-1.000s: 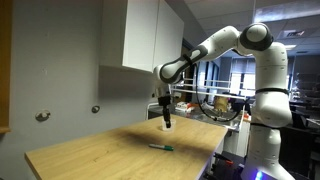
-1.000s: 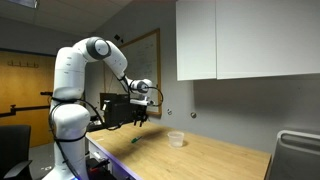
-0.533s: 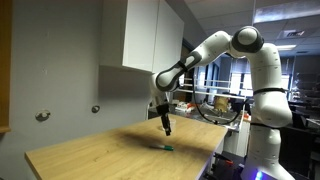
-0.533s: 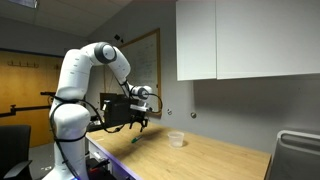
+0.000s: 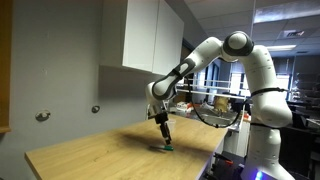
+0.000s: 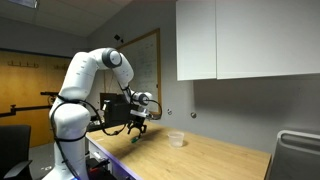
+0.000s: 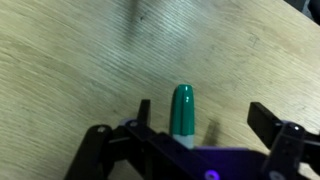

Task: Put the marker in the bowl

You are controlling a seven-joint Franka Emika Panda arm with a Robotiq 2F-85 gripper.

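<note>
The marker already lies between my gripper's spread fingers, so I should lower the gripper the short gap to the tabletop around the green marker's body (image 7: 182, 118) and close.
The green marker (image 7: 182, 110) lies flat on the wooden table, and in the wrist view it sits between my spread fingers, nearer the left one. My gripper (image 7: 203, 115) is open, with nothing held. In an exterior view my gripper (image 5: 165, 143) hangs just above the marker (image 5: 163, 147) near the table's front edge. The small translucent bowl (image 6: 176, 139) stands on the table some way off from my gripper (image 6: 135, 134). The bowl does not show in the wrist view.
The light wooden table (image 5: 100, 155) stands against a grey wall with white cabinets (image 6: 240, 40) overhead. Wall sockets (image 5: 42, 116) sit above the table's back edge. Cluttered desks and cables (image 5: 215, 105) lie behind the arm.
The arm has come down from above the table to the marker, and the jaws have spread from part-closed to wide apart.
</note>
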